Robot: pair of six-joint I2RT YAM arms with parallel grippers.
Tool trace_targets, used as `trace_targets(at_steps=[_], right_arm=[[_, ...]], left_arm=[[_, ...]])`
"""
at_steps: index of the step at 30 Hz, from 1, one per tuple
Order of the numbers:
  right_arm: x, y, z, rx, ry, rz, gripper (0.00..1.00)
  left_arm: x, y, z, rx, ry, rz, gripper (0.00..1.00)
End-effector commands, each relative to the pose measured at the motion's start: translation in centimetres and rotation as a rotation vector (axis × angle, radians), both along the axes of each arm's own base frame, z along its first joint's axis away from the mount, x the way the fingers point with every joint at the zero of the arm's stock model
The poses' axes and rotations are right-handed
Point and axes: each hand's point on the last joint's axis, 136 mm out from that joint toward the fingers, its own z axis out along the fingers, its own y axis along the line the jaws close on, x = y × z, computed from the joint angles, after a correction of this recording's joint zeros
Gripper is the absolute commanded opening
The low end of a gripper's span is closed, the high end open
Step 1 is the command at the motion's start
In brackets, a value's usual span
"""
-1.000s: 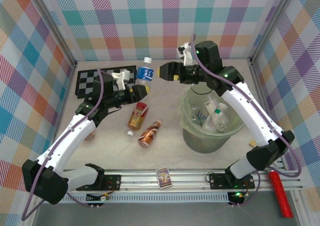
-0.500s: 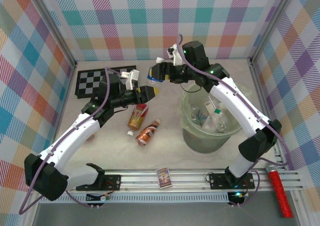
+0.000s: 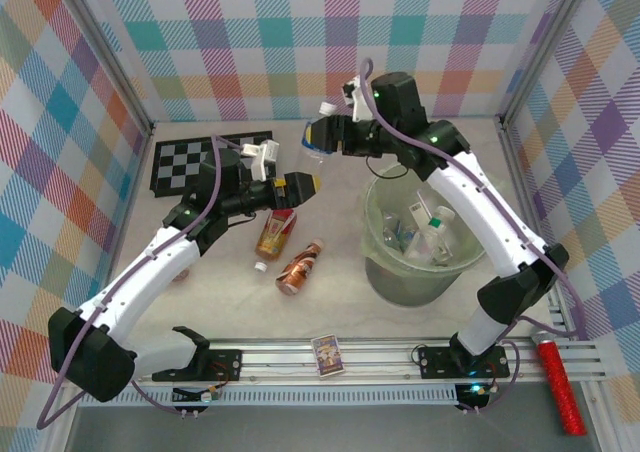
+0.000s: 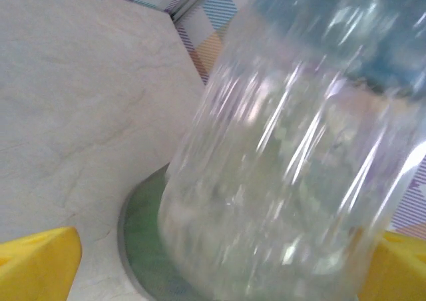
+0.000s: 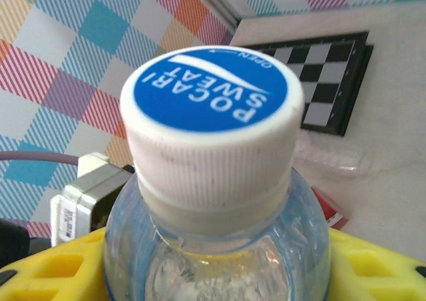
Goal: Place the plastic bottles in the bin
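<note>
I should carry the clear plastic bottle (image 3: 313, 145) in my right gripper back over the bin's opening (image 3: 408, 212) next. Then I should lower it and let it go inside, because other bottles are already there.
My right gripper (image 3: 322, 133) is shut on a clear blue-labelled plastic bottle (image 3: 313, 145), holding it off the table left of the bin (image 3: 400, 284). In the right wrist view its blue-and-white cap (image 5: 213, 108) stands upright, with the yellow fingers (image 5: 50, 269) pressed to the bottle's shoulders. My left gripper (image 3: 302, 184) is open just below and in front of it. In the left wrist view the bottle's body (image 4: 286, 161) looms blurred beyond the yellow fingertips (image 4: 36, 264). Two orange-brown bottles (image 3: 275, 232) (image 3: 298, 268) lie on the table. Several bottles (image 3: 418, 234) lie inside the bin.
A chessboard (image 3: 185, 160) lies at the back left. A white cap (image 3: 260, 266) sits on the end of one of the orange-brown bottles. A small picture card box (image 3: 328, 354) rests on the front rail and a red glittery stick (image 3: 560, 392) at the front right. Checked walls close in on three sides.
My right gripper went slightly left to the bottle held up by my left gripper, shut on it and moved it slightly toward the bin. My left gripper carried the bottle right, to my right gripper, and let go of it.
</note>
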Motion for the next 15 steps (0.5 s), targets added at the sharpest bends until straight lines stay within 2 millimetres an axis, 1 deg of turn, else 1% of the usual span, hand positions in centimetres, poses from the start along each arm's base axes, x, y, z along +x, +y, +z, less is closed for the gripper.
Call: trace_targets(at_steps=[1, 2, 4, 5, 7, 8, 11, 13, 15], right_arm=[[-1.9, -4.7, 3.9, -0.046, -0.099, -0.085, 0.52], [-2.3, -5.9, 4.2, -0.061, -0.104, -0.114, 0.51], [-3.3, -8.6, 4.6, -0.094, -0.102, -0.176, 0.49], [-3.9, -10.2, 4.7, -0.112, -0.095, -0.209, 0.49], [-5.2, -13.0, 4.5, -0.149, -0.071, -0.272, 0.48], [-5.9, -14.5, 4.4, -0.168, -0.063, -0.311, 0.48], [-7.8, -18.3, 3.6, -0.227, -0.025, -0.408, 0.46], [-8.6, -20.2, 2.6, -0.277, 0.005, -0.465, 0.45], [-8.9, -21.4, 1.4, -0.319, 0.037, -0.501, 0.44]], left_arm=[[0.0, 1.9, -0.3, 0.095, -0.041, 0.071, 1.00], [0.4, 2.6, -1.2, 0.127, -0.021, 0.105, 1.00], [1.3, 4.3, -3.8, 0.204, 0.053, 0.180, 1.00], [1.7, 5.2, -5.1, 0.239, 0.095, 0.216, 1.00], [2.6, 6.6, -7.1, 0.274, 0.153, 0.270, 1.00], [3.0, 7.3, -7.8, 0.282, 0.175, 0.295, 1.00], [3.9, 8.8, -9.3, 0.305, 0.214, 0.347, 1.00], [4.3, 9.6, -10.2, 0.345, 0.222, 0.366, 1.00], [4.6, 10.3, -11.2, 0.407, 0.232, 0.380, 1.00]])
